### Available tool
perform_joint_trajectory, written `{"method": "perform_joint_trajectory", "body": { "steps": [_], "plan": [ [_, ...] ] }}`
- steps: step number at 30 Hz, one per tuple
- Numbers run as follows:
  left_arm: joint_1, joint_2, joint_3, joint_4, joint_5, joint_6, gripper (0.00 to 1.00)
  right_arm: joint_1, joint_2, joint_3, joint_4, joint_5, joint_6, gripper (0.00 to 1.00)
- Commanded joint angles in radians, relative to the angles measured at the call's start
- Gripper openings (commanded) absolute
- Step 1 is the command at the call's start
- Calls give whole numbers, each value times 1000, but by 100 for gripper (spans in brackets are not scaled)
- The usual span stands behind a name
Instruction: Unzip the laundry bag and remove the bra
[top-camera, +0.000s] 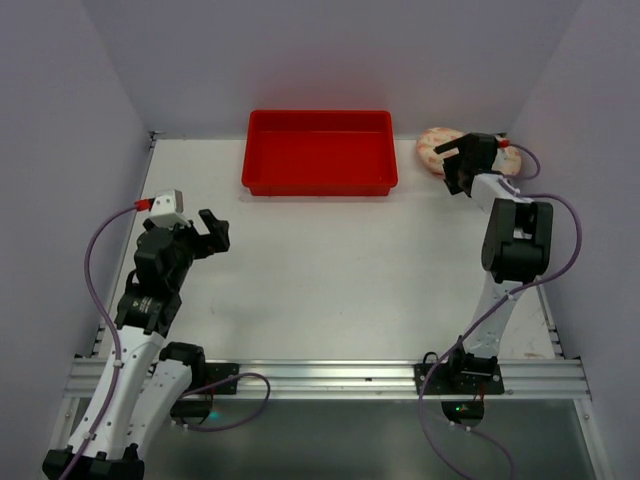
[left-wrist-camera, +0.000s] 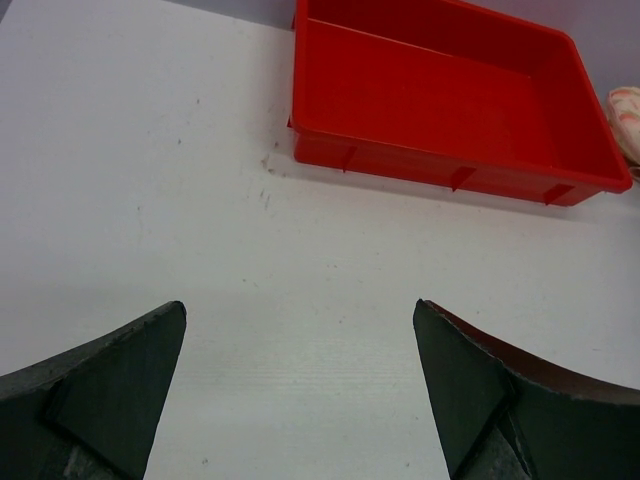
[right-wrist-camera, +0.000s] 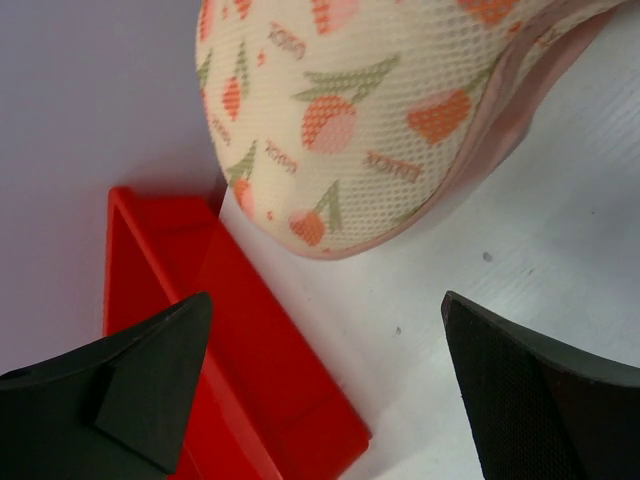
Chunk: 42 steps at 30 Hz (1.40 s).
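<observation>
I will next lower my right gripper to the laundry bag's rounded near corner (top-camera: 428, 162) (right-wrist-camera: 340, 238) by the red tray, and then I will close it.
The laundry bag (top-camera: 436, 147) lies at the table's far right corner, a cream mesh pouch with red-orange prints and pink trim, partly hidden by my right arm. In the right wrist view the laundry bag (right-wrist-camera: 360, 110) fills the top and looks closed. My right gripper (top-camera: 452, 168) is open and empty just in front of the bag; in its wrist view the right gripper (right-wrist-camera: 325, 305) does not touch the mesh. My left gripper (top-camera: 213, 233) is open and empty at the table's left. A sliver of the bag (left-wrist-camera: 626, 115) shows in the left wrist view. The bra is not visible.
A red rectangular tray (top-camera: 319, 150) stands at the back middle, left of the bag; the tray (left-wrist-camera: 450, 95) also shows in the left wrist view, and its end (right-wrist-camera: 240, 350) sits under my right gripper's left finger. Grey walls close in the sides and back.
</observation>
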Motion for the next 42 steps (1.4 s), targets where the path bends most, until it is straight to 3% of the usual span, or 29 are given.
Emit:
{"method": "perform_joint_trajectory", "body": {
  "steps": [1, 13, 15, 16, 19, 20, 22, 31, 35, 42],
  "plan": [
    [9, 16, 4, 50, -18, 10, 100, -4, 35, 54, 128, 0, 122, 99],
    [39, 52, -6, 72, 9, 11, 100, -41, 261, 188, 148, -54, 254, 99],
    [42, 61, -6, 75, 9, 10, 100, -50, 273, 186, 180, -61, 268, 85],
    [44, 63, -6, 75, 9, 10, 100, -51, 278, 177, 198, -68, 274, 62],
    [47, 69, -6, 75, 9, 10, 100, -64, 275, 153, 257, -91, 278, 28],
    [48, 66, -4, 76, 11, 10, 100, -64, 255, 148, 264, -95, 270, 11],
    [50, 60, -6, 75, 14, 10, 100, -64, 217, 119, 269, -91, 227, 0],
    [50, 12, -13, 69, 48, 5, 100, -42, -197, -186, 330, -55, 91, 0],
    [27, -3, -18, 70, 54, -21, 100, -22, -418, -304, 239, -38, 35, 0],
    [1, 27, 24, 23, 204, -68, 100, 76, -860, -556, 53, -178, -142, 0]
  ]
}}
